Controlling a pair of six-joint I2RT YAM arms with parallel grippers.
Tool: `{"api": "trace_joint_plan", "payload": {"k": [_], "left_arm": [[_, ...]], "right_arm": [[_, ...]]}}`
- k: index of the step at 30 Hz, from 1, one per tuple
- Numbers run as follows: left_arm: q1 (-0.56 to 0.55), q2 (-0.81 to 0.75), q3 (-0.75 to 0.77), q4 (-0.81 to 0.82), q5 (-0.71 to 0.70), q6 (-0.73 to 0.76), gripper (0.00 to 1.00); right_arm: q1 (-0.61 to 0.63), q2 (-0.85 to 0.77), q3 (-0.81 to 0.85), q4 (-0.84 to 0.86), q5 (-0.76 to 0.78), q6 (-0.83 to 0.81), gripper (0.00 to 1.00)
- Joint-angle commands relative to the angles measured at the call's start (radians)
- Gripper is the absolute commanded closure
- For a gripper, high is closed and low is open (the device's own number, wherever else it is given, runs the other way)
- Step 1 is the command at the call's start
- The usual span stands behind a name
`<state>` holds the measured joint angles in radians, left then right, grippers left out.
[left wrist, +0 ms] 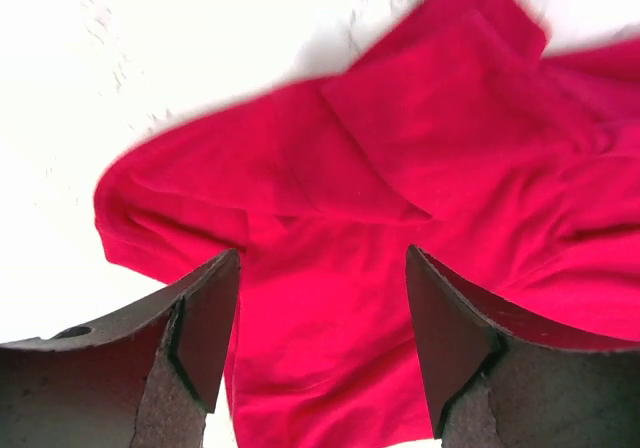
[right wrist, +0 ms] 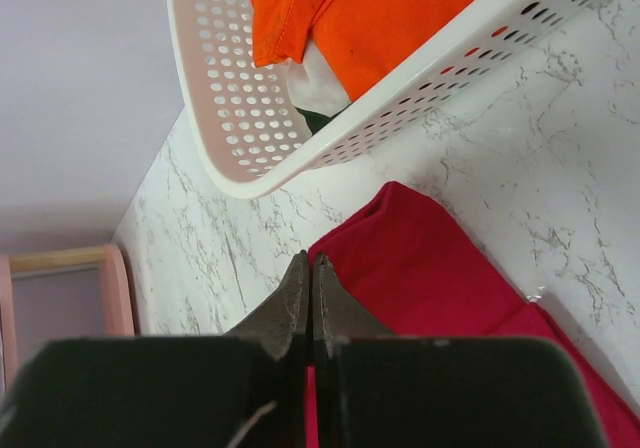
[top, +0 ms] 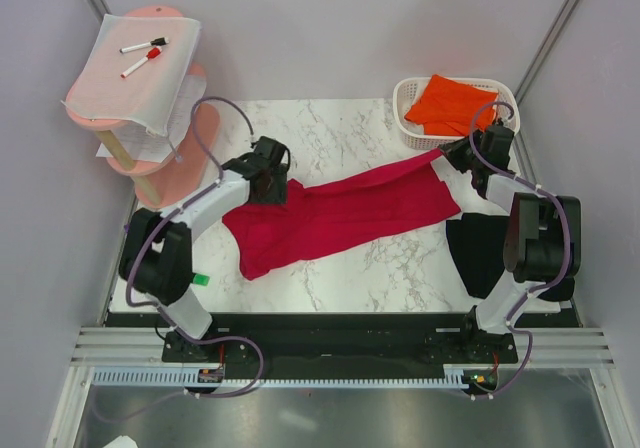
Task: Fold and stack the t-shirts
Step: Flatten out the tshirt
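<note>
I need to move my left gripper to the right in the top view and down next, to pinch the red t-shirt's folded-over flap, because this flap is doubled.
A crimson red t-shirt (top: pixel 340 213) lies stretched slantwise across the marble table (top: pixel 330 138). My left gripper (top: pixel 268 183) hangs over its left upper part, open. In the left wrist view the gripper (left wrist: pixel 322 338) has the red t-shirt (left wrist: pixel 400 148) lying below its spread fingers, with nothing between them. My right gripper (top: pixel 452 158) is at the shirt's right upper corner. Seen from the right wrist, that gripper (right wrist: pixel 312 263) is shut, and a sliver of the red t-shirt (right wrist: pixel 430 268) shows between its fingers. A black t-shirt (top: pixel 478 253) lies under the right arm. An orange t-shirt (top: pixel 452 103) rests in the basket.
The white perforated basket (top: pixel 405 118) stands at the back right, close to my right gripper, and shows in the right wrist view as the basket (right wrist: pixel 230 118). A pink tiered stand (top: pixel 140 138) with a white sheet and marker pens is at the back left. A small green tag (top: pixel 200 279) lies near the left arm.
</note>
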<state>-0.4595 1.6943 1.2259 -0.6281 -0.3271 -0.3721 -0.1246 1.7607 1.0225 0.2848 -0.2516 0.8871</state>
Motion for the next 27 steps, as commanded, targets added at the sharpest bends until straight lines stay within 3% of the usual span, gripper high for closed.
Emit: {"api": "trace_joint_plan", "payload": {"k": [1, 13, 25, 27], "left_arm": [[0.031, -0.114, -0.095, 0.244, 0.129, -0.010, 0.26], [0.033, 0.024, -0.052, 0.364, 0.188, -0.030, 0.32], [0.042, 0.122, -0.031, 0.375, 0.068, -0.077, 0.36], [0.044, 0.149, -0.016, 0.375, 0.065, -0.079, 0.46]], "right_arm": [[-0.010, 0.011, 0.005, 0.037, -0.006, -0.014, 1.00], [-0.030, -0.001, -0.055, -0.019, 0.066, -0.057, 1.00], [-0.030, 0.037, -0.070, 0.008, 0.044, -0.059, 1.00], [-0.030, 0.039, -0.070, 0.008, 0.043, -0.059, 1.00]]}}
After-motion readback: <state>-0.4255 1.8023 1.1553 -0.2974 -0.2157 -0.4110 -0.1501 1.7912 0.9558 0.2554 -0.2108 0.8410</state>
